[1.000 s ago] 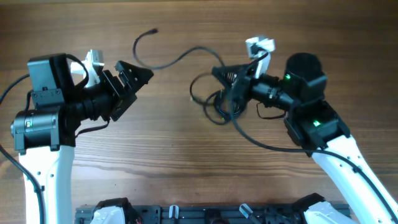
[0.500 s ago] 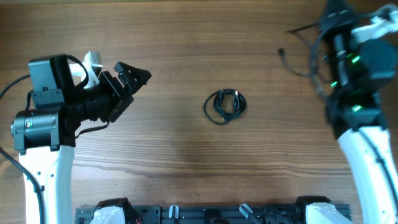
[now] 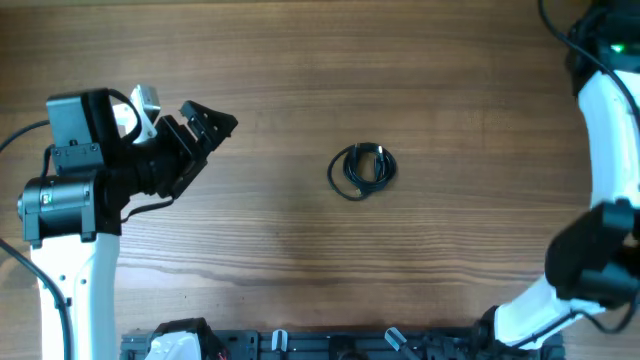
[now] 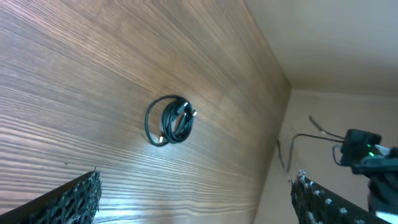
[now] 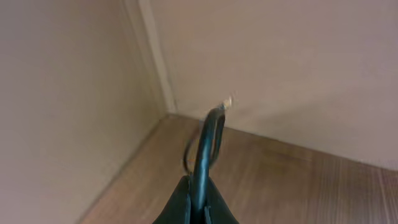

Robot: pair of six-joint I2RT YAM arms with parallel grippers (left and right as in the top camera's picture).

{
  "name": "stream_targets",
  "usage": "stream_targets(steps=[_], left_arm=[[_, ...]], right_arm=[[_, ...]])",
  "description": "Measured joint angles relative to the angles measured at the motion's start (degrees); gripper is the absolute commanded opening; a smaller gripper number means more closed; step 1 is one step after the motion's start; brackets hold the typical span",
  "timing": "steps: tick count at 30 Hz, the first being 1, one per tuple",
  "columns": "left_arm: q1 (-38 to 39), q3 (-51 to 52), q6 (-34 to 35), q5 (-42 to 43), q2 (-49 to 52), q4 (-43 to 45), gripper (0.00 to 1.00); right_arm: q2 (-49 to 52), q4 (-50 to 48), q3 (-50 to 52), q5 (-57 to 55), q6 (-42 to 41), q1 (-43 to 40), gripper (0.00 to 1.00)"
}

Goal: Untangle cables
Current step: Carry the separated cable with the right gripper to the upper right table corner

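I need to move my right gripper down and tilt it toward the far part of the table, because the single black cable already hangs free of the coiled bundle.
A small coiled bundle of black cables (image 3: 362, 171) lies on the wooden table (image 3: 300, 60) near the middle; it also shows in the left wrist view (image 4: 170, 120). My left gripper (image 3: 212, 115) is open and empty, off to the left of the bundle; its fingertips frame the left wrist view (image 4: 196, 211). My right gripper (image 5: 196, 202) is shut on a single black cable (image 5: 210, 134), held up over the table's far right part. The left wrist view shows that cable (image 4: 292, 140) dangling from it. The right gripper itself is out of the overhead view.
My right arm (image 3: 603, 110) stretches along the right edge of the overhead view, its elbow (image 3: 590, 250) low on the right. Beige walls (image 5: 298, 180) lie past the table's edge. A black rack (image 3: 330, 345) runs along the front.
My right arm has swung from the middle to the far right, carrying one long cable off with it. The coiled bundle stays in the middle. My left arm has barely moved.
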State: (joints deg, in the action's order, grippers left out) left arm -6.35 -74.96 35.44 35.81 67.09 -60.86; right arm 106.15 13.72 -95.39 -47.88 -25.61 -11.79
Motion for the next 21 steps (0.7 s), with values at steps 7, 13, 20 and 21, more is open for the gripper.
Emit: stream_targets(steps=[7, 13, 20, 21], left_arm=[[0.0, 0.0, 0.0, -0.9, 0.0, 0.0, 1.00], [0.0, 0.0, 0.0, -0.9, 0.0, -0.5, 1.00], [0.0, 0.0, 0.0, -0.9, 0.0, -1.5, 1.00], [0.0, 0.0, 0.0, -0.9, 0.1, -1.6, 1.00]], right_arm=[[6.9, -3.9, -3.8, 11.1, 6.1, -1.6, 0.05], [8.5, 1.6, -8.8, 36.1, 4.9, -4.3, 0.99], [15.1, 11.5, -8.9, 41.9, 3.6, -4.6, 0.99], [14.8, 12.8, -8.9, 41.9, 3.4, -4.8, 1.00]])
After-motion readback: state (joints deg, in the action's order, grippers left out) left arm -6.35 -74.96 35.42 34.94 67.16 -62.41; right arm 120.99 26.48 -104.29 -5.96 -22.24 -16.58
